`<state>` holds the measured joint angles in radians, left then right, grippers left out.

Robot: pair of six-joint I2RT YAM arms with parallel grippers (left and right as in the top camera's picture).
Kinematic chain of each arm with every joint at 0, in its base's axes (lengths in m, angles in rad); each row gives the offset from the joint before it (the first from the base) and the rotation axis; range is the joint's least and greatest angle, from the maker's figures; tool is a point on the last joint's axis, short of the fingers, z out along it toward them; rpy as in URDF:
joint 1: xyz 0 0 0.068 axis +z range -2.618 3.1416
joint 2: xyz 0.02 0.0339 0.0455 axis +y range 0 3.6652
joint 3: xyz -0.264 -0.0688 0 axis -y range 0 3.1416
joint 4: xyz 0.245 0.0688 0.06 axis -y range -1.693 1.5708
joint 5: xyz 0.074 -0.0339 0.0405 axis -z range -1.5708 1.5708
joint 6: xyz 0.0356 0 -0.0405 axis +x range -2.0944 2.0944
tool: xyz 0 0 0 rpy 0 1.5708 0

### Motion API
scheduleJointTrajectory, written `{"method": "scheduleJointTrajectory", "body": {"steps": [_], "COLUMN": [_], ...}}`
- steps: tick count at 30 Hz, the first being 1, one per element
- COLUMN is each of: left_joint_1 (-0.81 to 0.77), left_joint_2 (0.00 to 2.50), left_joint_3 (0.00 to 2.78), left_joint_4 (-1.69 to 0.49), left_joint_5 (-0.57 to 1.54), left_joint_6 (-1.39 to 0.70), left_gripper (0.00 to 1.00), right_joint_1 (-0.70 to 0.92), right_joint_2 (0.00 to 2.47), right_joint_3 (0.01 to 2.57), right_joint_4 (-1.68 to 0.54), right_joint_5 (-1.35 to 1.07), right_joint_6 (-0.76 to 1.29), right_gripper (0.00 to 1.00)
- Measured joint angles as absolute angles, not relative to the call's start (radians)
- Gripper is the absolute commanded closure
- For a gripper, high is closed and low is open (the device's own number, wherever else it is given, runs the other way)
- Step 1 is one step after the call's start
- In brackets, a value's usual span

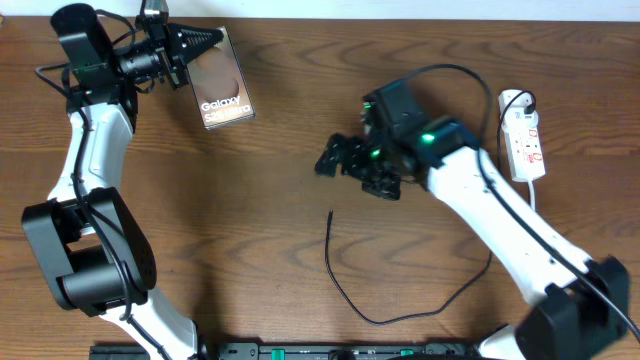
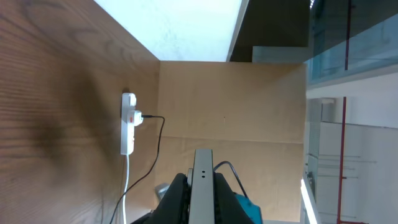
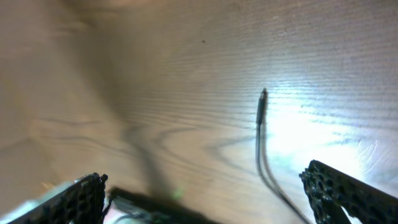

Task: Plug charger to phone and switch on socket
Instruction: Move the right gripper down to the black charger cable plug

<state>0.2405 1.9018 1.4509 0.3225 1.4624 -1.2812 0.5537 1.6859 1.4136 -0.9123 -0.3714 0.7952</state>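
My right gripper lowers its open fingers slightly back astride the charger's plug tip next, since the plug tip lies below, flat and uncovered.
The phone, brown screen with white "Galaxy" text, is held above the table's far left by my left gripper, which is shut on its top end. In the left wrist view the phone's thin grey edge stands between the closed fingers. The charger, a thin black cable, lies on the table with its plug tip free, and the tip also shows in the right wrist view. My right gripper is open and empty, still well above the tip and off to one side. The white socket strip lies at the far right.
The charger cable loops down toward the front edge and back under my right arm. A black plug and cable leave the socket strip in the left wrist view, and its white cord runs down from it. A cardboard wall stands beyond the table.
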Motion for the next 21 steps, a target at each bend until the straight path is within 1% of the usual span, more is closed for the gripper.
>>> {"method": "scheduleJointTrajectory", "body": {"steps": [5,9,13,16,19,21], "left_joint_1": [0.241,0.241,0.241,0.241,0.241,0.241], "left_joint_2": [1.902,1.902,1.902,1.902,1.902,1.902], "left_joint_3": [1.451,1.451,1.449,1.442,1.431,1.429], "left_joint_4": [0.322,0.322,0.323,0.323,0.322,0.322], "left_joint_5": [1.465,1.465,1.465,1.465,1.465,1.465], "left_joint_6": [-1.267,-1.256,-1.240,-1.229,-1.229,-1.225], "left_gripper": [0.92,0.93,0.92,0.93,0.93,0.93], "right_joint_1": [0.590,0.619,0.689,0.733,0.744,0.744], "right_joint_2": [1.742,1.759,1.826,1.896,1.959,1.989], "right_joint_3": [1.419,1.425,1.427,1.427,1.427,1.427], "right_joint_4": [-0.908,-0.922,-0.931,-0.930,-0.930,-0.930], "right_joint_5": [-0.323,-0.281,-0.223,-0.188,-0.175,-0.167], "right_joint_6": [0.737,0.803,0.868,0.915,0.961,0.979], "right_gripper": [0.01,0.01,0.03,0.07,0.08,0.14]}}
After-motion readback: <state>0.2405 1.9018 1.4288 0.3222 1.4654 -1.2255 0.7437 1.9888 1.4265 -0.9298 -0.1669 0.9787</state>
